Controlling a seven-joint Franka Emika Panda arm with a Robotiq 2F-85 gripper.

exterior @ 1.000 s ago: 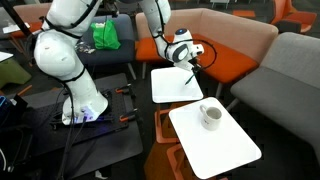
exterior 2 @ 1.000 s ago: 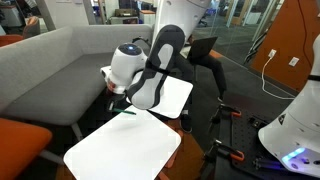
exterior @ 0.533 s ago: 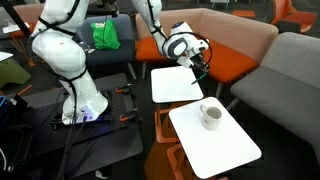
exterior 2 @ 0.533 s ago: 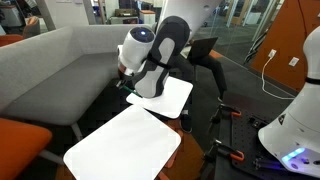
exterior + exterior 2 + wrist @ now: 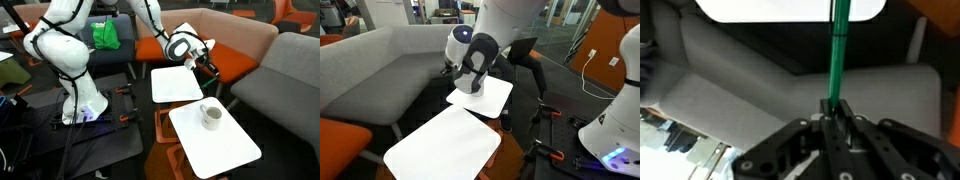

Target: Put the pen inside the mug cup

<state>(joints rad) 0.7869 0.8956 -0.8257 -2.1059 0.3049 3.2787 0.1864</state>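
The robot will next move its gripper toward the white mug cup, then down over the mug cup's opening [image 5: 211,109] to release the pen [image 5: 208,70], because the pen still hangs away from the mug cup.
My gripper [image 5: 204,63] is shut on the pen [image 5: 208,70], a thin dark stick hanging below the fingers, above the far edge of a white table [image 5: 175,85]. In the wrist view the pen [image 5: 839,50] looks dark green and runs straight out from between the shut fingers [image 5: 833,108]. The white mug cup [image 5: 211,115] stands upright on the nearer white table [image 5: 215,145], apart from the gripper. In an exterior view the gripper [image 5: 450,70] is mostly hidden behind the arm, and I cannot make out the mug there.
Orange and grey sofas [image 5: 240,40] surround the two tables. A grey sofa [image 5: 380,70] lies below the gripper. The robot base [image 5: 80,105] stands on a dark stand. A green object [image 5: 105,36] sits on a chair behind.
The gripper has lifted the pen off the white table and swung across toward the table with the mug. The mug has not moved.
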